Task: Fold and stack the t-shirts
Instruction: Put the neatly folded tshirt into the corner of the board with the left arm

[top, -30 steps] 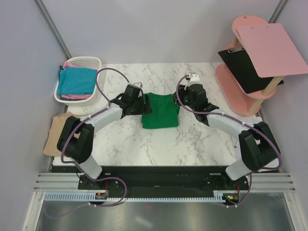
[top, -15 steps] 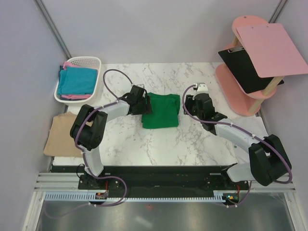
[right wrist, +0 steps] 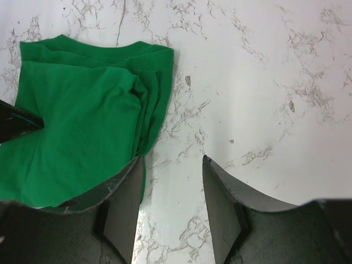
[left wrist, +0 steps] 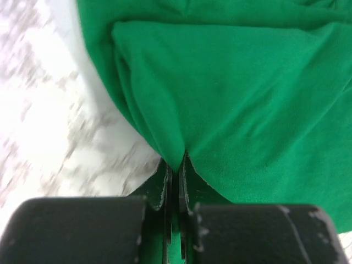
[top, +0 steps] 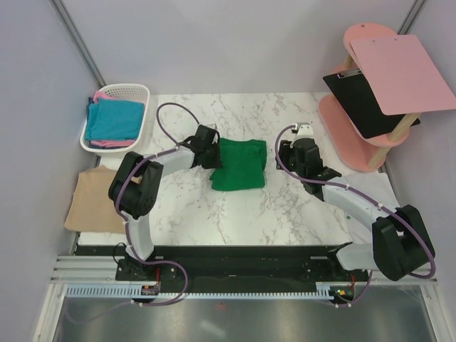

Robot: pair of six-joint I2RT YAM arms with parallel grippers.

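Note:
My left gripper carries the green t-shirt (top: 240, 164) onto the tan t-shirt (top: 89, 201) next and releases it, since the tan one lies to the gripper's left in the top view.
A folded bright green t-shirt (top: 240, 164) lies on the marble table, also filling the left wrist view (left wrist: 236, 99) and the left of the right wrist view (right wrist: 82, 121). My left gripper (top: 211, 151) is shut on the shirt's left edge, a pinch of green cloth between its jaws (left wrist: 176, 165). My right gripper (top: 291, 160) is open over bare marble just right of the shirt (right wrist: 171, 165), holding nothing. A tan t-shirt (top: 89, 201) lies at the table's left edge. Teal-blue (top: 112, 118) and pink (top: 114, 142) t-shirts sit in the basket.
A white plastic basket (top: 132, 91) stands at the back left corner. A pink tiered stand (top: 356, 128) with a black clipboard (top: 360, 103) and a pink board (top: 402, 71) is at the back right. A white paper sheet (top: 374, 189) lies under the right arm.
My left gripper has closed on the green shirt's left edge. My right arm has drawn back to the right, off the shirt, onto bare marble.

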